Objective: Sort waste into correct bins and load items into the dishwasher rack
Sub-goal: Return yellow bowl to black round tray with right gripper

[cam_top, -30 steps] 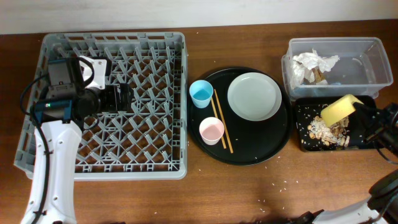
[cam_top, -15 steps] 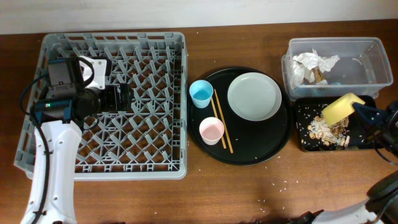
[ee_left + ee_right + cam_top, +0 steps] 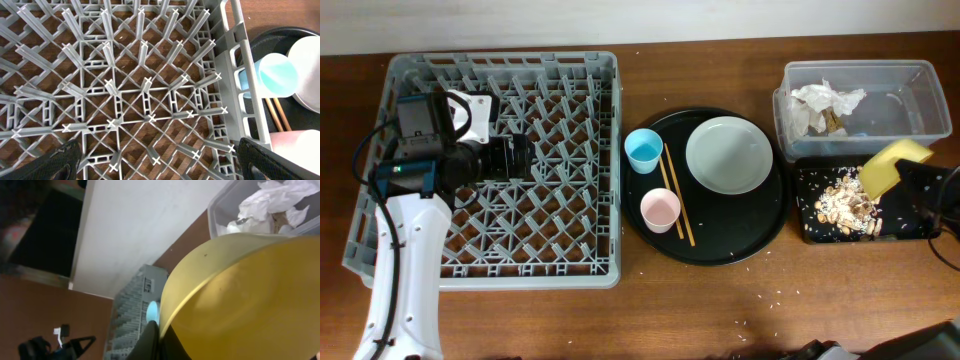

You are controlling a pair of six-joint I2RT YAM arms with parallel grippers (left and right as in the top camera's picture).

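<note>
The near side of the round black tray is bare. My right gripper will next carry the bowl (image 3: pixel 890 165) left in the overhead view to that side, lower it upright and release it.
My right gripper (image 3: pixel 910 172) is shut on the rim of the yellow bowl (image 3: pixel 890 165), which is tipped on its side over the right end of the shallow black tray (image 3: pixel 807 228). Beige food scraps (image 3: pixel 842 205) lie in that tray. The bowl fills the right wrist view (image 3: pixel 250 295), where my right gripper (image 3: pixel 160 339) pinches its rim. My left gripper (image 3: pixel 510 157) is open and empty over the grey dishwasher rack (image 3: pixel 380 250), its fingertips at the bottom corners of the left wrist view (image 3: pixel 160 162). White napkins (image 3: pixel 825 103) lie in the clear tub (image 3: pixel 920 75).
A round black tray (image 3: pixel 720 252) holds the white plate (image 3: pixel 728 154), the light-blue cup (image 3: pixel 643 150), the pink cup (image 3: pixel 660 210) and the chopsticks (image 3: pixel 676 198). Small crumbs dot the table in front of it.
My right gripper has drawn the tipped yellow bowl to the right and slightly back, off the pile of scraps. The left arm has not moved.
</note>
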